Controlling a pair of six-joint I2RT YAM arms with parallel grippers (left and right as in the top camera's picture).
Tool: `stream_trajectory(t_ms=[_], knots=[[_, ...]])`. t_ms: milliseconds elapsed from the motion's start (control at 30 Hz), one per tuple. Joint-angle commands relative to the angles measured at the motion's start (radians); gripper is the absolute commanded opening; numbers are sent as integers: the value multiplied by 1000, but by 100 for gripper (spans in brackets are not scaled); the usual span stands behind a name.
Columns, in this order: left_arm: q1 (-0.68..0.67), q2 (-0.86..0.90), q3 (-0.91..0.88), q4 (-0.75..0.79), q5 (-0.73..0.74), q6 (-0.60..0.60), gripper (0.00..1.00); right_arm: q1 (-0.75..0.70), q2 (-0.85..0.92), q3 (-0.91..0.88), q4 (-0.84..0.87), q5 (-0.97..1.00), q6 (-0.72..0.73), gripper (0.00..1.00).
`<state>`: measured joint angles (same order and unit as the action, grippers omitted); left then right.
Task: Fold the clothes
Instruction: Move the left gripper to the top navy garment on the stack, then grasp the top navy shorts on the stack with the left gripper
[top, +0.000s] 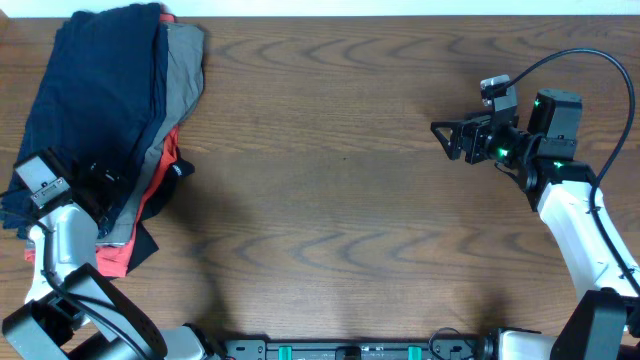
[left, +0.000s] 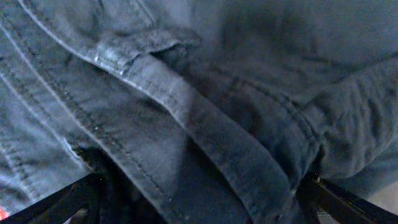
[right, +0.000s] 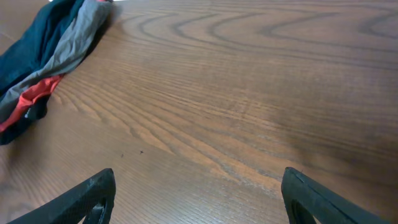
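Observation:
The bunched navy waistband (top: 88, 157) (left: 308, 130) is outward, toward the right in the wrist view. My left gripper will next move its fingers gently outward around it and close.
The clothes lie in a pile (top: 100, 90) at the table's far left: dark navy shorts on top, a grey garment (top: 180, 70) beside them, an orange-red one (top: 115, 258) and a black one (top: 165, 185) underneath. My left gripper (top: 100, 190) is down on the pile's near edge. In the left wrist view its fingers (left: 199, 205) are spread wide, with the navy shorts' waistband and belt loop (left: 205, 124) filling the space between them. My right gripper (top: 447, 138) is open and empty above bare wood at the right (right: 199, 199). The pile also shows in the right wrist view (right: 50, 43).
The brown wooden table (top: 330, 200) stretches between the pile and the right arm. The right arm's cable (top: 590, 60) loops above it near the table's right edge. The arm bases stand at the front edge (top: 350, 350).

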<state>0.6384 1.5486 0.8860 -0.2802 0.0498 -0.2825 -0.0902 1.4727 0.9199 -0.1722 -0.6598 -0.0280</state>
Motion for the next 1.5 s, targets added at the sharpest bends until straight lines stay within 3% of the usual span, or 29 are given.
stream_trajectory(t_ms=[0, 200, 500, 767, 1100, 1333, 1400, 1467], knots=[[2, 0, 12, 27, 22, -43, 98, 19, 3, 19, -4, 6, 5, 83], [2, -26, 12, 51, 136, -45, 93, 19, 3, 19, -7, 9, 5, 83], [2, -93, 12, 32, 240, -45, 92, 19, 3, 19, -8, 17, 5, 83], [2, -139, 12, -18, 240, 62, 92, 19, 3, 19, -12, 17, 5, 83], [2, -17, 12, -13, 200, 61, 93, 19, 3, 19, -13, 17, 5, 83], [2, 19, 12, 78, 201, 47, 92, 19, 3, 19, -8, 17, 5, 86], [2, 19, 12, 105, 203, 13, 87, 19, 3, 19, -8, 17, 5, 86], [2, 19, 12, 125, 234, -2, 73, 19, 3, 19, -8, 17, 5, 85]])
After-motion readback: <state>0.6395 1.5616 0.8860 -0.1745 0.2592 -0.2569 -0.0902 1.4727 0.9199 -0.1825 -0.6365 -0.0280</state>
